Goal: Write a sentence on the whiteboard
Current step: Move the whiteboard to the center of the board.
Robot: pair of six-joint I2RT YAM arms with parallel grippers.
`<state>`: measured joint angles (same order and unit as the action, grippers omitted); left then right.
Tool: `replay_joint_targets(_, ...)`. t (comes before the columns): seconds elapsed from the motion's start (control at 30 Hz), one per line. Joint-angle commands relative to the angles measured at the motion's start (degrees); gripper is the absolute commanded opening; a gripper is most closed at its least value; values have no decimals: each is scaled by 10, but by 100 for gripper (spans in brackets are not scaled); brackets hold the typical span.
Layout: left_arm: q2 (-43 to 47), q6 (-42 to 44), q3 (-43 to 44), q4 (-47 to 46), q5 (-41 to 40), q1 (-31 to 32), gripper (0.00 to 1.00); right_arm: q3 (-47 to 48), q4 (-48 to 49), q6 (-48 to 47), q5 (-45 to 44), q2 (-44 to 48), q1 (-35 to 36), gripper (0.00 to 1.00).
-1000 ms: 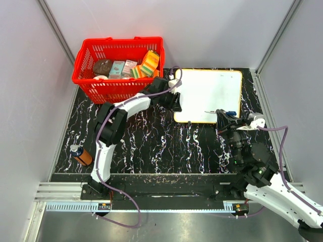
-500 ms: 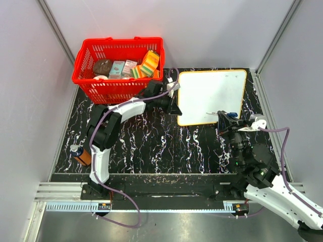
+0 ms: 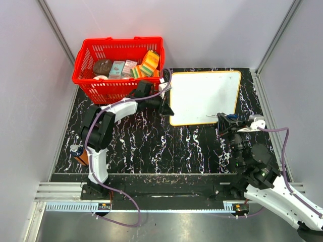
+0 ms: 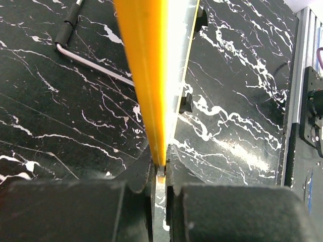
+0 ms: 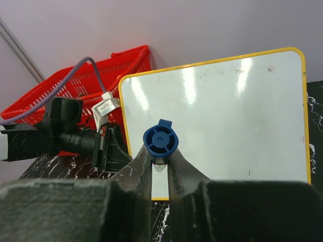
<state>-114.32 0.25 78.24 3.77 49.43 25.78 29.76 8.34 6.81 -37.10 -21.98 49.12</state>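
Note:
The bare tabletop lies back from my left gripper, so next I need to pull it back, turn the whiteboard [image 3: 204, 98] with it, and release its rim there.
The whiteboard [image 3: 204, 98] is white with a yellow-orange rim and sits at the back right of the table. Its face is blank, and no sentence shows on it. My left gripper [image 3: 166, 108] is shut on the board's left edge. In the left wrist view the yellow rim [image 4: 147, 75] runs edge-on out of the closed jaws of the left gripper [image 4: 160, 169]. My right gripper [image 3: 225, 119] is shut on a blue marker [image 5: 160, 140] at the board's near edge. The marker points towards the board [image 5: 227, 116].
A red basket [image 3: 86, 75] full of packets stands at the back left, right behind the left arm. An orange bottle [image 3: 81, 155] stands at the near left. A bent metal rod, the board's own fold-out stand, sticks out behind the board.
The board tilted and swung right half a second ago. It is still tilted and has now shifted left, with my left gripper still gripping it. The right gripper has hardly moved.

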Motion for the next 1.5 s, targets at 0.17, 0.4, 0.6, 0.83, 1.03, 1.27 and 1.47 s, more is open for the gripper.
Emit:
replay_joint_targets(0.17, 19, 95, -69, 113, -36, -20, 0, 12, -20, 17, -14, 17, 2, 0)
replay_joint_targets(0.4, 32, 127, -81, 156, 12, -19, 0, 18, -39, 29, -10, 24, 2, 0)
replay_joint_targets(0.6, 35, 155, -87, 184, 50, -13, 0, 19, -48, 41, -8, 29, 2, 0)
replay_joint_targets(0.83, 18, 192, -72, 247, 106, 12, 0, 22, -58, 42, -10, 33, 2, 0)
replay_joint_targets(1.03, 18, 233, -63, 297, 138, 18, 0, 22, -63, 45, -13, 33, 2, 0)
replay_joint_targets(1.27, 0, 275, -48, 360, 180, 19, 0, 22, -63, 48, -15, 33, 2, 0)
replay_joint_targets(1.47, 5, 302, -58, 388, 193, 19, 0, 22, -64, 51, -15, 33, 2, 0)
